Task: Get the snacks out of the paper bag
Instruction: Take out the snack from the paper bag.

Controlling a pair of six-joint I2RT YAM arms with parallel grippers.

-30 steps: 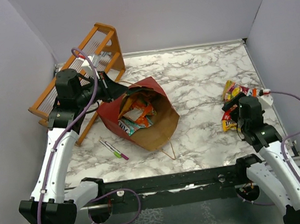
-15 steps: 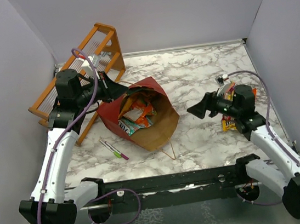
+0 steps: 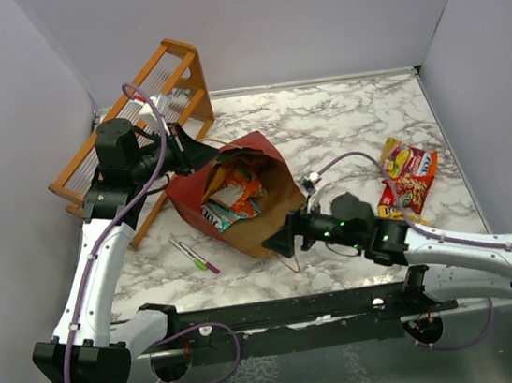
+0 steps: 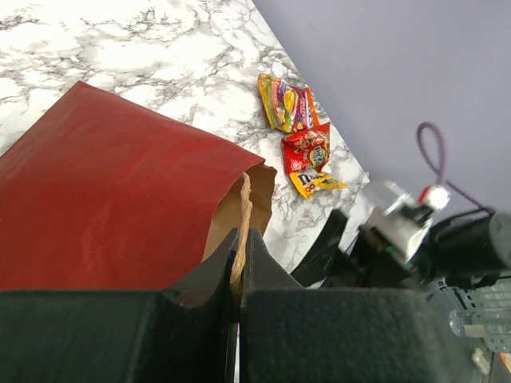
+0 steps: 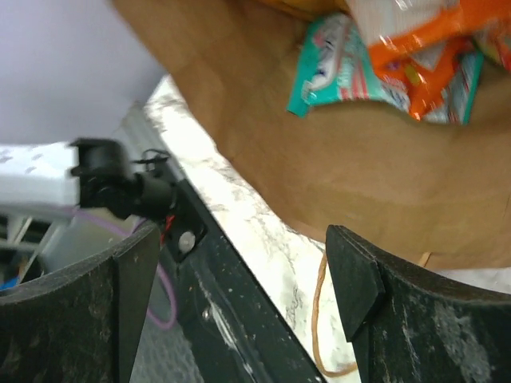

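Note:
My right gripper reaches in through the bag's opening next and closes on the orange packet's near end (image 3: 234, 198) (image 5: 411, 45), since that end lies outward, atop the teal packet.
The dark red paper bag (image 3: 192, 205) lies tilted on the marble table with its brown-lined mouth open. Several snacks (image 3: 235, 197) show inside it, among them a teal packet (image 5: 335, 68) and an orange one (image 5: 423, 56). My left gripper (image 3: 200, 152) is shut on the bag's tan handle (image 4: 243, 209) at its far rim and holds that rim up. My right gripper (image 3: 276, 240) is open and empty, just outside the bag's near lip; the other handle loop (image 5: 318, 319) lies between its fingers. More snacks (image 3: 408, 174) lie on the table at the right and also show in the left wrist view (image 4: 301, 132).
An orange wooden rack (image 3: 137, 113) stands at the back left behind my left arm. A green and a pink marker (image 3: 194, 254) lie in front of the bag. A black frame rail (image 3: 300, 308) runs along the near edge. Grey walls close three sides.
My right arm has swung left from the snack pile at the right to the bag's near lip, open and empty. The left arm and the bag have not moved.

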